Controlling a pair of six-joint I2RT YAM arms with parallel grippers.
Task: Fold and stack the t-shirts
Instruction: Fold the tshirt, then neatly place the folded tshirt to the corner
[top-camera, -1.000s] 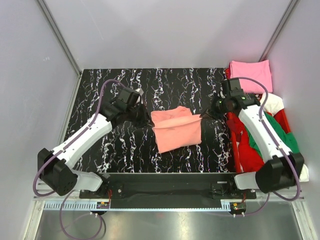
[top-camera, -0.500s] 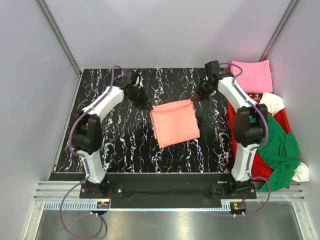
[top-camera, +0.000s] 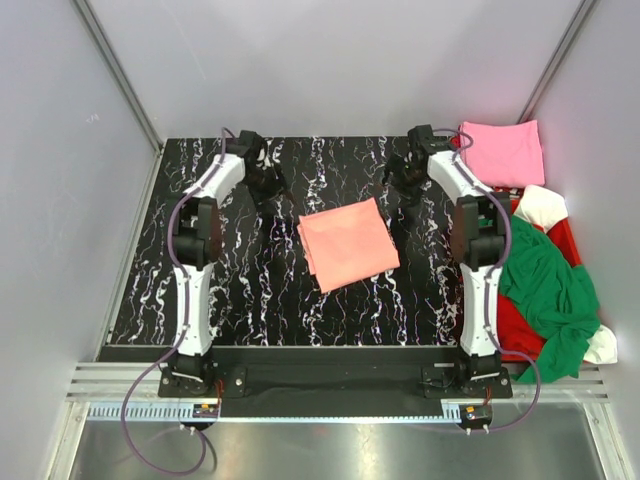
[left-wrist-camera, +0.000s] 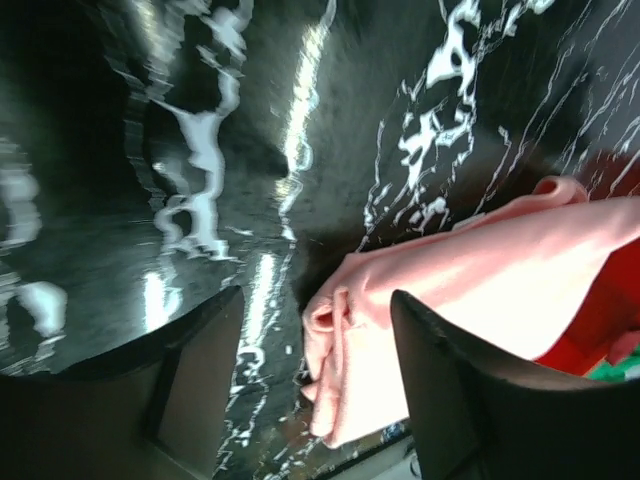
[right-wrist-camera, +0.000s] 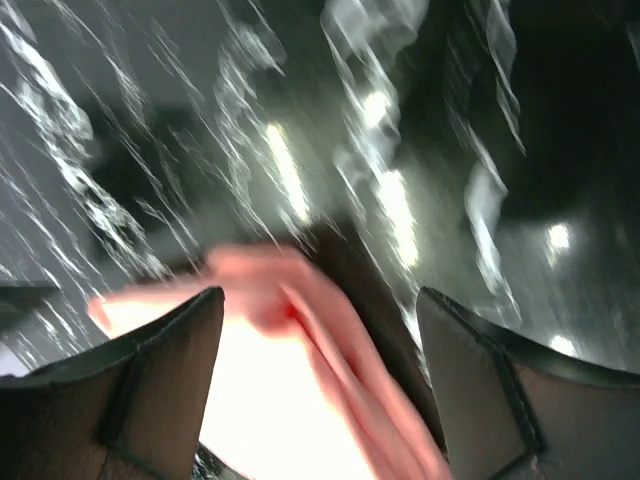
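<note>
I will move my right gripper back and down next, onto the salmon-orange t-shirt's folded edge (top-camera: 387, 234) (right-wrist-camera: 372, 381) facing the heap.
A salmon-orange t-shirt (top-camera: 348, 243) lies folded into a rough square in the middle of the black marbled table (top-camera: 250, 290). My left gripper (top-camera: 270, 188) hovers open just beyond its far left corner. In the left wrist view that gripper (left-wrist-camera: 318, 300) has its jaws apart, and the shirt's rolled corner (left-wrist-camera: 345, 330) lies loose below them. My right gripper (top-camera: 398, 180) is open near the far right corner. Its wrist view is blurred, but the gripper (right-wrist-camera: 320, 295) shows spread jaws over the shirt's edge (right-wrist-camera: 300, 380). A folded pink t-shirt (top-camera: 505, 152) rests at the far right.
A loose heap of green (top-camera: 550, 285), red (top-camera: 515, 325) and white (top-camera: 540, 205) t-shirts fills the right side beside the table. Grey walls enclose the far and side edges. Both arms stretch from the near rail (top-camera: 330, 365) toward the far side.
Both grippers have opened and let go of the salmon shirt's far corners. The shirt has dropped flat on the table, and both arms have reached farther back.
</note>
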